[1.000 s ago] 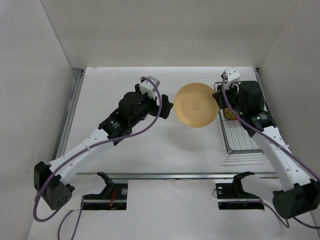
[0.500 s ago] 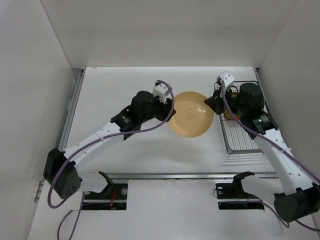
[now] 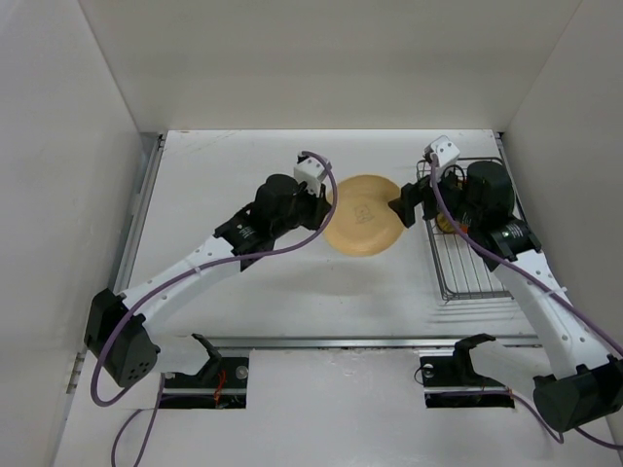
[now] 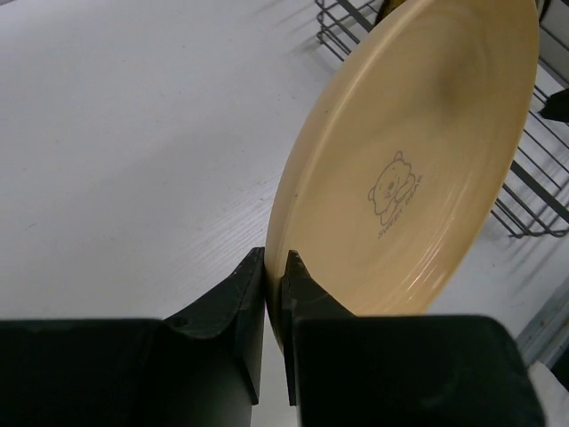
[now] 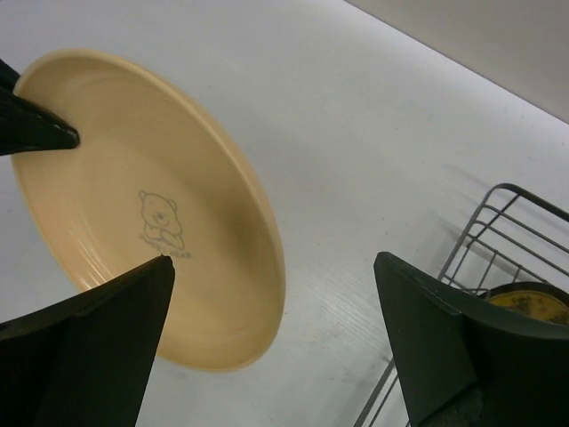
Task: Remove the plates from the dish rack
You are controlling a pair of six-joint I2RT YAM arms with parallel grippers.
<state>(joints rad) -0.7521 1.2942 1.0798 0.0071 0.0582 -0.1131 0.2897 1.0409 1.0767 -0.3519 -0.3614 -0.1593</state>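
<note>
My left gripper moves down next and releases the tan-yellow plate (image 3: 362,216) on the bare tabletop below the gripper, since that spot is clear of the rack.
A tan-yellow plate (image 3: 362,216) with a small bear print hangs tilted above the table, between the two arms. My left gripper (image 3: 327,206) is shut on its left rim; in the left wrist view the plate (image 4: 418,160) stands on edge with both fingertips (image 4: 252,267) pinching the rim. My right gripper (image 3: 401,208) is open at the plate's right edge. In the right wrist view the plate (image 5: 151,205) has its rim in the wide gap of that gripper (image 5: 274,260), touching neither finger. The silver wire dish rack (image 3: 469,265) lies at the right.
A dark-rimmed dish with yellow inside (image 5: 532,302) sits in the dish rack (image 5: 498,222), partly hidden under my right arm. White walls close in the table on the left, back and right. The rack's wires (image 4: 529,191) lie to the right of the plate.
My left gripper moved in and shut on the plate's left rim. The right gripper, which was holding the plate, has opened and let go. The plate has tipped and shifted slightly left.
</note>
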